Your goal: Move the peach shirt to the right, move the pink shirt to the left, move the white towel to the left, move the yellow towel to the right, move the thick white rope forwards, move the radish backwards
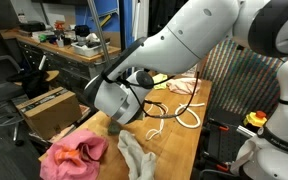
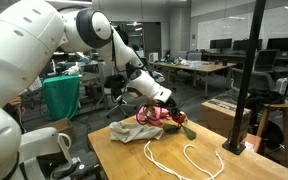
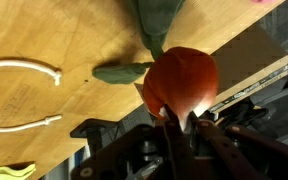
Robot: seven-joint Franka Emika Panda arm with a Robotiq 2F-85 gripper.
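Note:
My gripper moves outward toward the table edge by the cardboard box next and releases the radish, since the job is to move the radish backwards.
In the wrist view the red radish (image 3: pixel 180 80) fills the middle, its green leaves (image 3: pixel 156 22) spreading over the wooden table. My gripper (image 3: pixel 177 118) is shut on the radish's lower end, close to the table edge. In an exterior view the gripper (image 1: pixel 117 122) hangs low over the table beside the bright pink shirt (image 1: pixel 74 155), with a pale cloth (image 1: pixel 136 156), apparently the white towel, next to it. The thick white rope (image 1: pixel 180 115) loops across the tabletop beyond them, and two of its ends (image 3: pixel 29 68) show in the wrist view. A sliver of yellow-green cloth (image 3: pixel 9 172) shows at the wrist view's bottom left. The peach shirt lies at the far end of the table in the first exterior view.
The wooden table (image 2: pixel 234 170) is narrow, with a black pole (image 2: pixel 246 75) clamped at one corner. A cardboard box (image 1: pixel 46 108) and a cluttered bench (image 1: pixel 64 45) stand beside it. Dark equipment lies past the table edge (image 3: pixel 254 75).

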